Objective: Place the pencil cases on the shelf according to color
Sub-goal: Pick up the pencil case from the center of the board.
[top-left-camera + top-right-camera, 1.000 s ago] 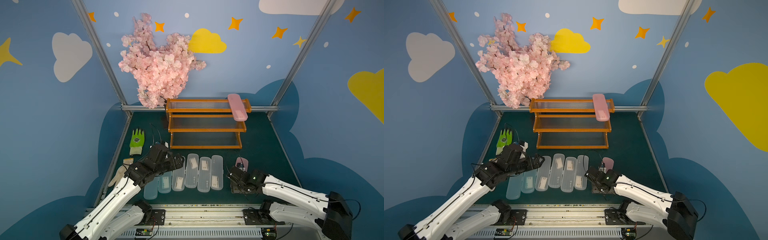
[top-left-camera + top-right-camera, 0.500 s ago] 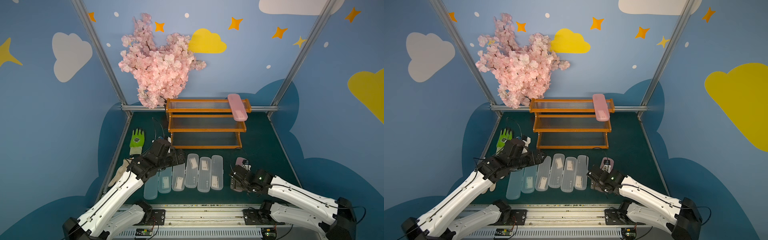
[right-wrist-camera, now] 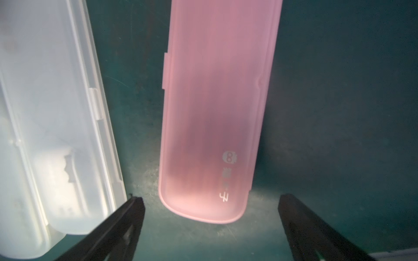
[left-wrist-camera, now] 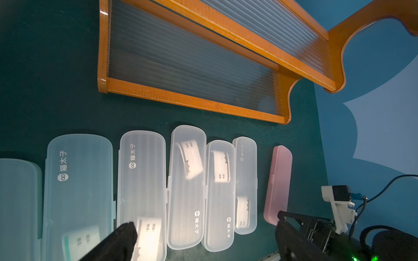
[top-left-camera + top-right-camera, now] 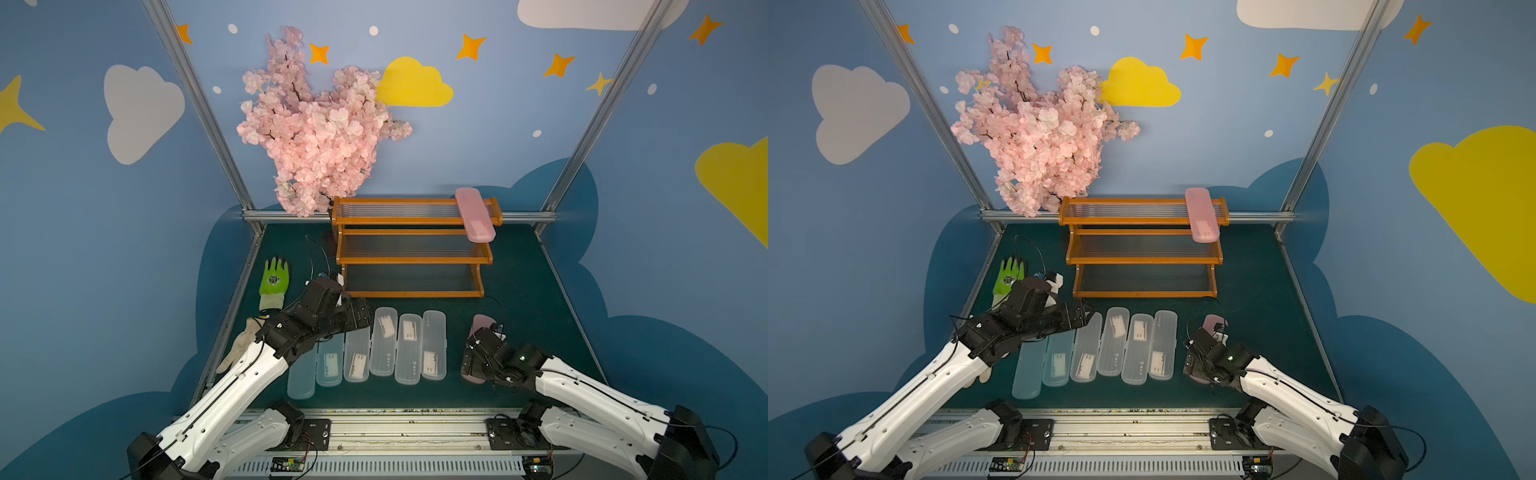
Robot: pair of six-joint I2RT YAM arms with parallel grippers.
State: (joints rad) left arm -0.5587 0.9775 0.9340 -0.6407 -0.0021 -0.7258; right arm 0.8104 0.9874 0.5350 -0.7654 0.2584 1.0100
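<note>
The near end of the second pink pencil case [image 3: 204,198] lies between the open fingers, so my right gripper needs to lower around it next and close across the case's width.
The shelf [image 5: 409,249] [image 5: 1142,249] [image 4: 192,67] stands at the back. One pink pencil case [image 5: 475,214] [image 5: 1202,214] lies across the right end of its top tier. Two pale blue cases [image 5: 301,378] [image 5: 330,361] and several clear cases [image 5: 409,349] [image 4: 187,187] lie in a row on the mat. A second pink case [image 3: 214,113] [image 4: 278,183] [image 5: 482,324] lies to their right. My right gripper [image 3: 211,200] [image 5: 469,370] is open, its fingers flanking this case's near end without touching it. My left gripper [image 4: 203,232] [image 5: 357,316] hangs open above the row, holding nothing.
A green glove [image 5: 274,280] and a beige glove [image 5: 241,345] lie by the left wall. A pink blossom tree [image 5: 320,137] stands behind the shelf's left end. Metal posts frame the blue walls. A metal rail [image 5: 395,424] runs along the front edge.
My right gripper's jaws have widened around the near end of the pink case on the mat. My left gripper has drifted slightly toward the shelf.
</note>
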